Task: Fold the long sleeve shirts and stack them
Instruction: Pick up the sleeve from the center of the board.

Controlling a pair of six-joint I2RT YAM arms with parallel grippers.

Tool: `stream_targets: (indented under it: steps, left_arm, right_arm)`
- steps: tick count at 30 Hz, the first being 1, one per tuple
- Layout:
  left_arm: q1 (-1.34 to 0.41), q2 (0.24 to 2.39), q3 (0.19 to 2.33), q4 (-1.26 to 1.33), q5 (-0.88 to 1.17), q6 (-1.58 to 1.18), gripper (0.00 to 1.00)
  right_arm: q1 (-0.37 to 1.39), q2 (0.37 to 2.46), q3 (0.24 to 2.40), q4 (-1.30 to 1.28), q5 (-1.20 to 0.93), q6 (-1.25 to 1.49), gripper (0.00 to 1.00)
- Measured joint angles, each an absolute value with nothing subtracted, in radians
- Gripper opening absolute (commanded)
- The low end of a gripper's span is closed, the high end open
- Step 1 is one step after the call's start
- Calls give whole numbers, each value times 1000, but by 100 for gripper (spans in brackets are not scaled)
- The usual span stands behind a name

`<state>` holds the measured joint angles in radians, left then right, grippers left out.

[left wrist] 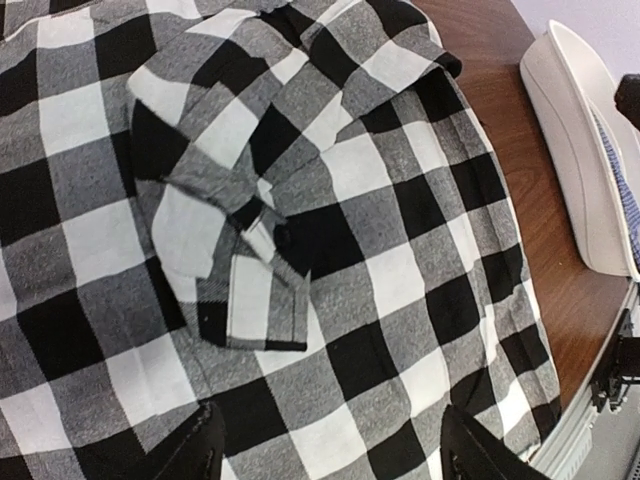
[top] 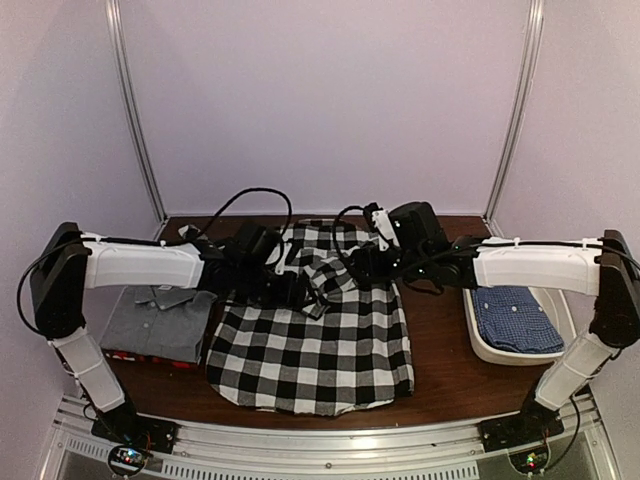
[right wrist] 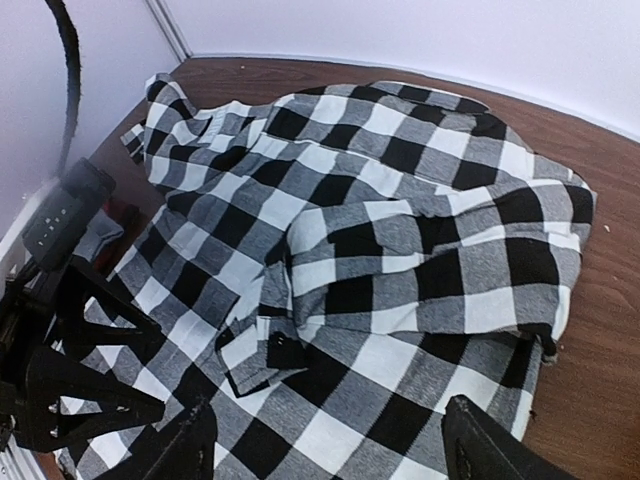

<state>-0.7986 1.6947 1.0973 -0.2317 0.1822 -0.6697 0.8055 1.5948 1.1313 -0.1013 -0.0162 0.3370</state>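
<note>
My left gripper moves down and toward the right in the top view onto the shirt's buttoned cuff (left wrist: pixel 245 300) next. The cuff's raised edge lies free on top of the shirt.
The large black-and-white check shirt (top: pixel 310 350) lies spread on the table's middle, one sleeve folded in over the body, the other stretched out to the left. A buttoned cuff (left wrist: pixel 245 300) lies on top of the cloth. My left gripper (top: pixel 290 287) hovers over the shirt's upper left, open and holding nothing (left wrist: pixel 330 455). My right gripper (top: pixel 357 268) hovers over the upper right, also open and empty (right wrist: pixel 330 450). The sleeve cuff (right wrist: pixel 265 345) shows just ahead of its fingers. A folded grey shirt (top: pixel 160 322) rests at left on a red-black one (top: pixel 128 356). The blue fine-checked shirt (top: pixel 515 318) lies in the tub.
A white oval tub (top: pixel 482 340) stands at the table's right side, its rim (left wrist: pixel 575 150) showing in the left wrist view. The left arm's black gripper body (right wrist: pixel 70 350) sits close on the left of the right wrist view. Walls close the back and sides.
</note>
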Motion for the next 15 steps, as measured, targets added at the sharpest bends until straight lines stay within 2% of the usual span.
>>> stream_targets:
  steps: [8, 15]
  left_arm:
    - [-918, 1957, 1418, -395, -73, -662, 70]
    - [-928, 2094, 1546, -514, -175, -657, 65]
  right_arm:
    - [767, 1384, 941, -68, 68, 382, 79]
    - [755, 1272, 845, -30, 97, 398, 79]
